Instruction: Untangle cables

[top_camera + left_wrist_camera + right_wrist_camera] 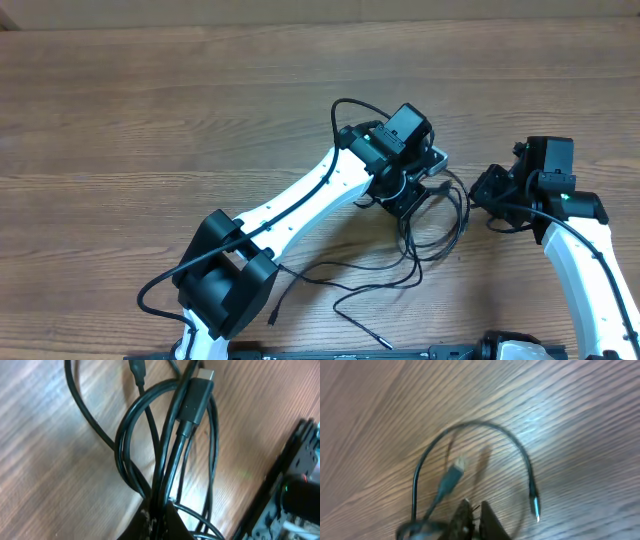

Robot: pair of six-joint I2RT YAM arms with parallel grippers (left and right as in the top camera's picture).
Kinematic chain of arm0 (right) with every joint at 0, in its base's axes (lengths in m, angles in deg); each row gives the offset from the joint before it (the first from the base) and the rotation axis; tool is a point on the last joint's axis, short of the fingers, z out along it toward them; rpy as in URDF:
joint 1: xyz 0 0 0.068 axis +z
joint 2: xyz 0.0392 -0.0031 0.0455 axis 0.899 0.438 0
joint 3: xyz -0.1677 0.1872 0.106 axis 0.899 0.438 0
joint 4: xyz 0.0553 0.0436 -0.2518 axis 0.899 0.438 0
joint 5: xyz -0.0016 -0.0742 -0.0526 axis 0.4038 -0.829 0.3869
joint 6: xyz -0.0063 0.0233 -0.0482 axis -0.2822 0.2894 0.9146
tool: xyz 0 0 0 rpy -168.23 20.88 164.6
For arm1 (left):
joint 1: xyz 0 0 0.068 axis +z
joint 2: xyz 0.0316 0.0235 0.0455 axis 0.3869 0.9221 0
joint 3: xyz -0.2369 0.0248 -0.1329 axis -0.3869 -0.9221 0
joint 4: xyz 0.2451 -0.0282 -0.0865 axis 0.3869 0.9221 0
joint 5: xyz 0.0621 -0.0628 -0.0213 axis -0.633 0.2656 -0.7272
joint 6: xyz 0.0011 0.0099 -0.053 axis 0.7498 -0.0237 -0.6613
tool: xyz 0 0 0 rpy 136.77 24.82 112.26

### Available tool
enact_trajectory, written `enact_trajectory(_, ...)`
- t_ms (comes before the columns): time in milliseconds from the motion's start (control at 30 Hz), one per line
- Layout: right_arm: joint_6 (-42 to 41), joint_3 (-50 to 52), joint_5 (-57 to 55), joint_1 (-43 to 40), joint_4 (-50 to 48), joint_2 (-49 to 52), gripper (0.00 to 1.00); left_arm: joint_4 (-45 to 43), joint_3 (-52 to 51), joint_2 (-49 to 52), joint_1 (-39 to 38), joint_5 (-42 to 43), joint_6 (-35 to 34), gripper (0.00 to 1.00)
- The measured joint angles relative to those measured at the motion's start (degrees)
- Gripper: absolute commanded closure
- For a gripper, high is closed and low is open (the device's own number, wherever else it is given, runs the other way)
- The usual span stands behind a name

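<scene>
I will next lift and pull the strands outward and to my left gripper's left in the overhead view to release them, since bare tabletop lies there.
Thin black cables [432, 238] lie in a tangle right of the table's middle, with loose ends trailing toward the front edge. My left gripper [405, 200] is down on the tangle's upper part. In the left wrist view it [161, 516] is shut on several strands of the cables [150, 435], and a flat plug [197, 392] lies just beyond. My right gripper [478, 192] is at the tangle's right edge. In its own view the right gripper [476, 510] has its fingers together, a cable loop [470, 427] and a plug [452, 475] lie ahead of them, and I see no strand between them.
Two loose plug ends [272, 318] [385, 340] lie near the front edge by the left arm's base. The right arm's black gripper [300, 480] is close beside the left gripper. Bare wooden tabletop [150, 110] stretches to the left and back.
</scene>
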Motion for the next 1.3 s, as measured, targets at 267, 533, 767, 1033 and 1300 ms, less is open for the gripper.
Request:
enact_trajectory(267,-1.7,0.0,-1.09,0.0,3.8,0.0,0.48,0.48,2.38,-0.55,3.08,2.14,1.38,0.96)
enact_trajectory(533,3.21,0.0,9.09,0.0,4.37,0.0,0.26,-0.22,2.78,-2.58,5.49,2.78,1.36,0.97)
enact_trajectory(767,5.73,0.0,13.11,0.0,3.87,0.0,0.29,-0.85,2.78,-2.58,5.38,6.6,1.33,0.96)
enact_trajectory(1033,6.95,0.0,10.62,0.0,2.25,0.0,0.96,-1.11,2.78,-2.58,5.4,11.65,1.36,0.96)
enact_trajectory(1300,0.92,0.0,-0.28,0.79,5.6,0.0,0.96,1.99,2.97,-2.58,6.4,12.24,1.36,0.96)
